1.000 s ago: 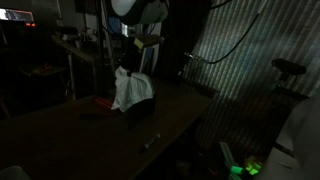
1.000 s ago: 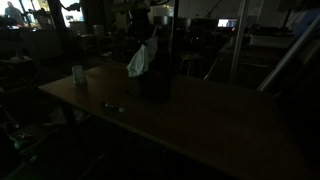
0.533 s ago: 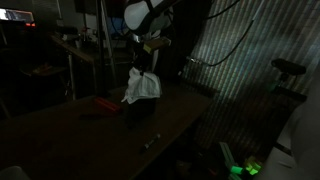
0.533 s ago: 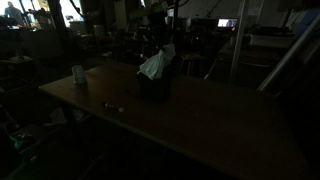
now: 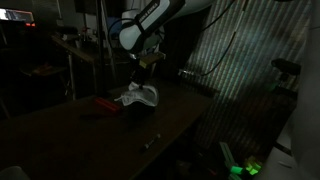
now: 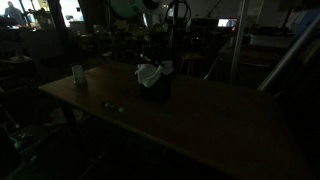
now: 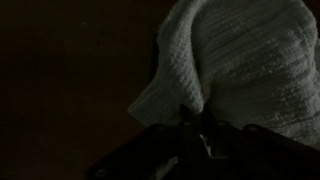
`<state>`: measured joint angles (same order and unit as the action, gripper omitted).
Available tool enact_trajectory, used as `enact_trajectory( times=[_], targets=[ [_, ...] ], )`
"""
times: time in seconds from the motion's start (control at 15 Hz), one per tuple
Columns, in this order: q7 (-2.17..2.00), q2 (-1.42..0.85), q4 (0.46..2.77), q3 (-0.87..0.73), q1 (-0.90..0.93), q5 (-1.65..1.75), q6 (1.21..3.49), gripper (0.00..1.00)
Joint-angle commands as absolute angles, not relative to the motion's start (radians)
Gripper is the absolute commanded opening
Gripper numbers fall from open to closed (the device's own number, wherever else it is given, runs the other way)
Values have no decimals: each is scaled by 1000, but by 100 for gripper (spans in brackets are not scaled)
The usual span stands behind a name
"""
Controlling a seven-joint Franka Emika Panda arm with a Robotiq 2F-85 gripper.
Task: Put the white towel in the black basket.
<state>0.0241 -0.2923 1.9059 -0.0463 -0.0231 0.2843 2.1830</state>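
Note:
The gripper moves down next with the towel's pinched fold into the black basket [image 6: 156, 87] below it and releases the towel there, since the towel still spills over the basket's rim.
The white towel [image 5: 140, 96] lies bunched at the top of the black basket [image 5: 141, 112] in the middle of the dark table; in both exterior views it spills over the basket's rim [image 6: 153, 90]. Directly above it, my gripper [image 5: 144, 82] hangs from the bent arm and pinches the towel's upper fold. In the wrist view the ribbed towel [image 7: 240, 60] fills the upper right, and the gripper [image 7: 195, 125] is shut on a pinch of its cloth. The basket's inside is hidden by the towel.
A small flat red object [image 5: 106, 103] lies on the table beside the basket. A white cup [image 6: 78, 74] stands near one table corner, and a small dark item [image 6: 113, 107] lies nearer the front edge. The room is very dark, with cluttered benches behind.
The arm has come down with the towel. A second ago it hung above the basket; now it is bunched at the basket's top, with the gripper much lower.

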Motion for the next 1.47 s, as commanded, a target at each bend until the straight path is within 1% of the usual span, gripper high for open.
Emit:
enact_trajectory(
  times=[0.0,0.27,0.67,1.0,1.4],
  targets=[
    [-9,-250,1936,-46,-1,289,2137,3],
    [-15,-219,1966,-30,13,271,2094,3],
    [43,-262,1991,-12,-2,208,2141,3],
    [242,-313,1983,9,-70,-18,2214,3],
    [480,-387,1970,40,-134,-224,2199,3]
  ],
)
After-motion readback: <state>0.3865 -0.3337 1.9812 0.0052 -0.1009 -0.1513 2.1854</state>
